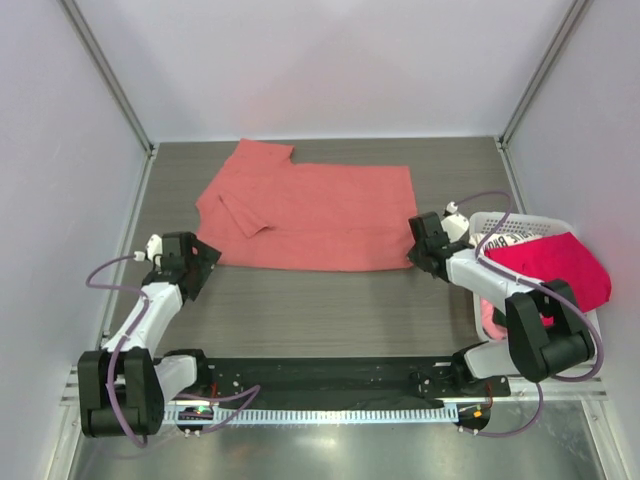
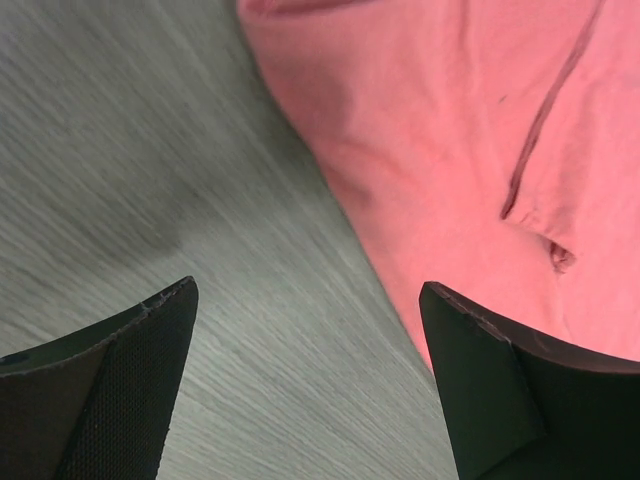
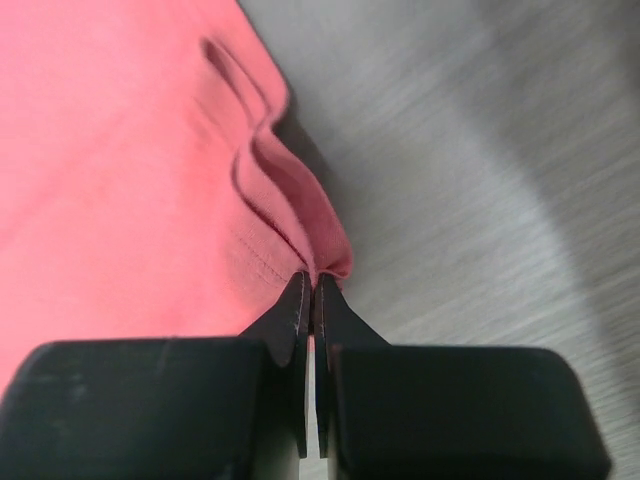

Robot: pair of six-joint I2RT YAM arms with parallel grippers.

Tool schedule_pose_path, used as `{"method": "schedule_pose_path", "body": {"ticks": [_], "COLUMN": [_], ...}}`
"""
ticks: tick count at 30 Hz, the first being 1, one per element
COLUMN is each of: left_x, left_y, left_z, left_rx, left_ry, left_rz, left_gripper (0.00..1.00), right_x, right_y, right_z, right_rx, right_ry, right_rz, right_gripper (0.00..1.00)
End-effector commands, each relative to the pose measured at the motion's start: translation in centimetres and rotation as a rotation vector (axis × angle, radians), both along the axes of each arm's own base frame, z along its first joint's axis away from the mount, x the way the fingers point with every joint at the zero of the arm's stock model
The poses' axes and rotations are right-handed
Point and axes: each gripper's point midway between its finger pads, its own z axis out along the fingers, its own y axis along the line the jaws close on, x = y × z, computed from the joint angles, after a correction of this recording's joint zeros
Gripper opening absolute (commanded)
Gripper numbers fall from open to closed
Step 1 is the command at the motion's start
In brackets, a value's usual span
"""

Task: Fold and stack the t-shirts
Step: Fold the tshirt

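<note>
My left gripper eases outward and down onto the puckered near corner of the shirt next, since my right gripper already pinches the near edge's other end.
The salmon-coral t-shirt [image 1: 310,210] lies spread on the grey table, one sleeve folded in at the left. My right gripper [image 1: 418,250] is shut on its near right corner; in the right wrist view [image 3: 313,285] the fingertips [image 3: 296,300] pinch a bunched fold of the shirt [image 3: 130,180]. My left gripper [image 1: 200,262] is open and empty just off the shirt's near left corner; in the left wrist view [image 2: 310,300] the cloth [image 2: 460,150] lies by the right finger [image 2: 490,380]. The crimson-pink t-shirt [image 1: 560,265] and the white lettered t-shirt [image 1: 500,238] sit in the basket.
The white lattice basket [image 1: 545,222] stands at the right table edge beside the right arm. Enclosure walls stand left, right and behind. A black rail [image 1: 330,375] runs along the near edge between the arm bases.
</note>
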Motion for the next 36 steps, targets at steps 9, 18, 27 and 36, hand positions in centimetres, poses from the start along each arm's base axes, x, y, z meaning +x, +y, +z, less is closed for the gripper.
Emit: {"method": "schedule_pose_path", "body": {"ticks": [9,18,27,36], "left_x": [3.3,4.6,4.1,2.3], "left_y": [1.1,2.1,4.0,4.6], "left_z": [0.9,-1.5,-3.6,-2.2], "left_rx": [0.041,0.057,0.079,0.077], "left_ry": [-0.185,-0.115,-0.052,-0.015], "left_rz": [0.034,0.103,0.194,0.193], "left_gripper": [0.73,0.63,0.31,0.00], "right_x": [2.0,1.2,1.0,0.3], "right_y": [-2.3,-2.1,-1.9,-2.7], "right_z": [2.2,1.9,1.7,3.1], "right_rx": [-0.107,-0.082,-0.064,-0.076], "right_ry": [-0.152,-0.184,-0.189,-0.204], "right_rz": [-0.008,0.022,0.024,0.002], "right_gripper": [0.01,0.01,0.01,0.01]}}
